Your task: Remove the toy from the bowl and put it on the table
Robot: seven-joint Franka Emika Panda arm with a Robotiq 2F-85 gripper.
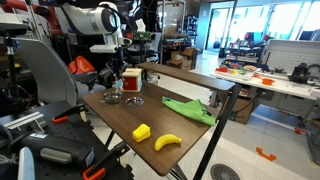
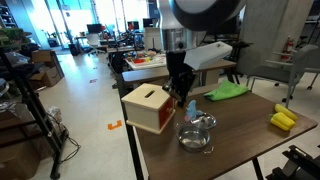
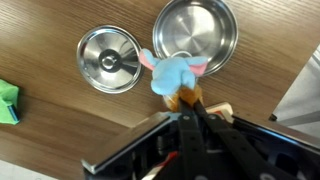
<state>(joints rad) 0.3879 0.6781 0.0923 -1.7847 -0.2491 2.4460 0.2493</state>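
Note:
My gripper should carry the toy (image 2: 192, 105) past the lid. Then it should move the toy down there.
My gripper (image 3: 186, 102) is shut on the toy (image 3: 174, 74), a small light-blue plush with an orange part pinched between the fingers. In the wrist view the toy hangs over the brown wooden table (image 3: 60, 130), between the steel bowl (image 3: 231, 46) and a steel lid (image 3: 108, 60). The bowl looks empty. In both exterior views the gripper (image 1: 116, 76) (image 2: 184, 93) hovers low over the table next to a wooden box, with the toy (image 2: 192, 105) at its tips above the bowl (image 2: 197, 136).
A wooden box with a red side (image 1: 131, 80) (image 2: 150, 107) stands beside the gripper. A green cloth (image 1: 188, 110) (image 3: 8, 103), a yellow toy bell pepper (image 1: 141, 132) and a yellow banana (image 1: 167, 142) lie on the table. Cluttered benches stand around it.

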